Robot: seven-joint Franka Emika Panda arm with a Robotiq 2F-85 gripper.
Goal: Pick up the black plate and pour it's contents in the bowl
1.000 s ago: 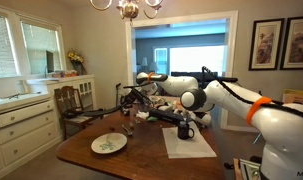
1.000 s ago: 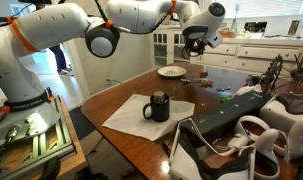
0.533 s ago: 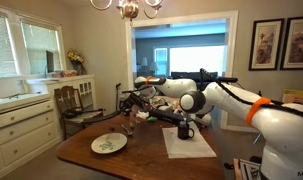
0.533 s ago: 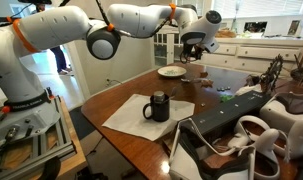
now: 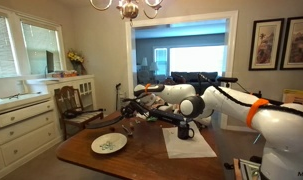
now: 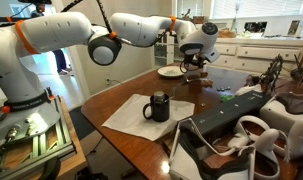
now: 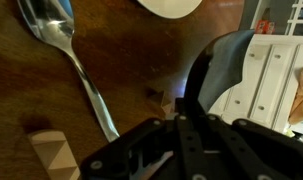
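Note:
The black plate [image 7: 223, 72] is still hanging above the wooden table, so I should lower my gripper to the bare tabletop beside the white bowl and let go of it.
My gripper [image 7: 181, 108] is shut on a black plate [image 7: 223, 72], which rises tilted from the jaws in the wrist view. The white bowl [image 7: 172, 5] lies just ahead at the top of that view. In both exterior views the gripper [image 5: 132, 110] [image 6: 194, 66] hangs low over the wooden table, close beside the bowl [image 5: 108, 143] [image 6: 171, 71].
A metal spoon [image 7: 66, 45] and a small wooden block [image 7: 51, 155] lie on the table below the gripper. A black mug [image 5: 185, 130] [image 6: 157, 105] stands on a white sheet [image 5: 187, 143]. A wooden chair [image 5: 70, 101] and a white cabinet [image 5: 19, 125] stand beyond the table.
The arm has come down and moved closer to the white bowl, still holding the black plate. The jaws have stayed shut.

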